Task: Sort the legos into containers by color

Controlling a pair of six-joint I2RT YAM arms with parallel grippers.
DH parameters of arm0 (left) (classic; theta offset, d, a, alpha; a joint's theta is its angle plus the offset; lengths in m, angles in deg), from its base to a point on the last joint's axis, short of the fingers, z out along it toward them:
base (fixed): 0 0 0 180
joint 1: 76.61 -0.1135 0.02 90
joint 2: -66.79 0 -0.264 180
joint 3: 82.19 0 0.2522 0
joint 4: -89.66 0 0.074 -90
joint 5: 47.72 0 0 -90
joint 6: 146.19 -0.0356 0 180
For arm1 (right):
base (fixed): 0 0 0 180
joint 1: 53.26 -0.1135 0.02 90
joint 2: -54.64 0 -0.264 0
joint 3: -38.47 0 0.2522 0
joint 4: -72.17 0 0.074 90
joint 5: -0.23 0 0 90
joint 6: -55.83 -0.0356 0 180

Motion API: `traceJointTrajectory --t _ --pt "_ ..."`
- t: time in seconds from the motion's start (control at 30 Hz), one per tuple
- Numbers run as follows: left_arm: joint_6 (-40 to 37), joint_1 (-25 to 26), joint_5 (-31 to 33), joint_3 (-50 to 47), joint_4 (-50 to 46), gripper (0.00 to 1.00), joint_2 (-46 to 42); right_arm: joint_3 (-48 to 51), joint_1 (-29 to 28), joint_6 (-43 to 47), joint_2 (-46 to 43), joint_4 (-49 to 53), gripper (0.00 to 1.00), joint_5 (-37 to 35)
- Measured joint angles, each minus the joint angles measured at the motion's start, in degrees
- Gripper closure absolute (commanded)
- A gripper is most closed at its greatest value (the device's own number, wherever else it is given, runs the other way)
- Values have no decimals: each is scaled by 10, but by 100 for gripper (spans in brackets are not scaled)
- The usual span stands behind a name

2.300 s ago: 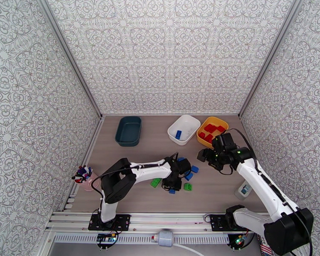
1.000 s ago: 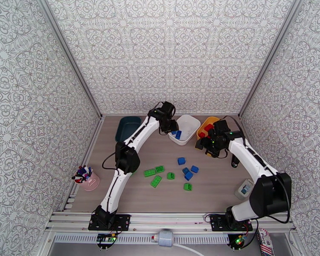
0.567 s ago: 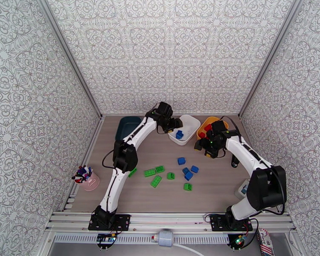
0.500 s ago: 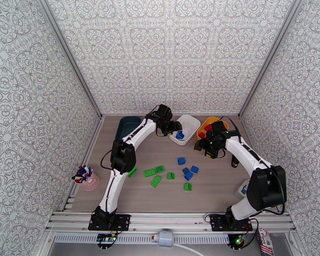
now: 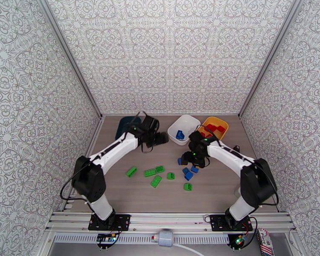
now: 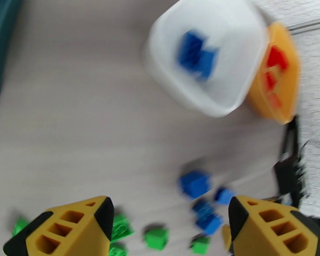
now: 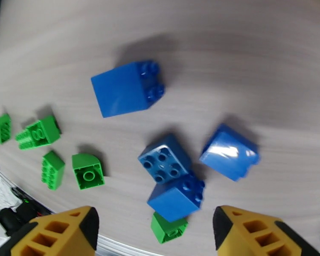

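Observation:
My right gripper moves outward and down around the blue lego nearest the white tub [image 5: 190, 122] next, since that lego lies apart.
Three containers stand at the back: a dark teal tub [image 5: 122, 123] partly behind my left arm, a white tub [image 5: 190, 122] holding blue legos [image 5: 179, 135], and a yellow tub [image 5: 222, 123] holding red legos [image 5: 211, 128]. Loose blue legos [image 5: 188, 176] and green legos [image 5: 156, 181] lie mid-table. My left gripper [image 5: 161, 138] hangs open and empty just left of the white tub [image 6: 228, 94]. My right gripper [image 5: 185, 159] hovers open over the blue legos [image 7: 165, 158], its yellow fingers [image 7: 53, 235] wide apart with nothing between them. Green legos [image 7: 87, 170] lie to their left.
Patterned walls close in the table on three sides. An aluminium rail [image 5: 168, 218] runs along the near edge by the arm bases. Bare tabletop [image 5: 117, 193] lies at the near left and between the loose bricks and the tubs.
My left gripper opened over the white tub, left a blue lego in it, then drew back leftward. My right arm came from the yellow tub down over the loose blue legos.

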Motion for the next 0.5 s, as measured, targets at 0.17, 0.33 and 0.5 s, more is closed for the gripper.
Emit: traceJointTrajectory --t 0.17,0.33,0.5 --pt "48 37 36 -124 -1 24 -37 -74 -17 11 81 11 25 -32" --pt "80 63 54 -163 1 24 -68 -137 -18 27 138 25 29 -55" --pt "96 67 64 -169 9 24 -91 -170 -21 38 181 36 34 -74"
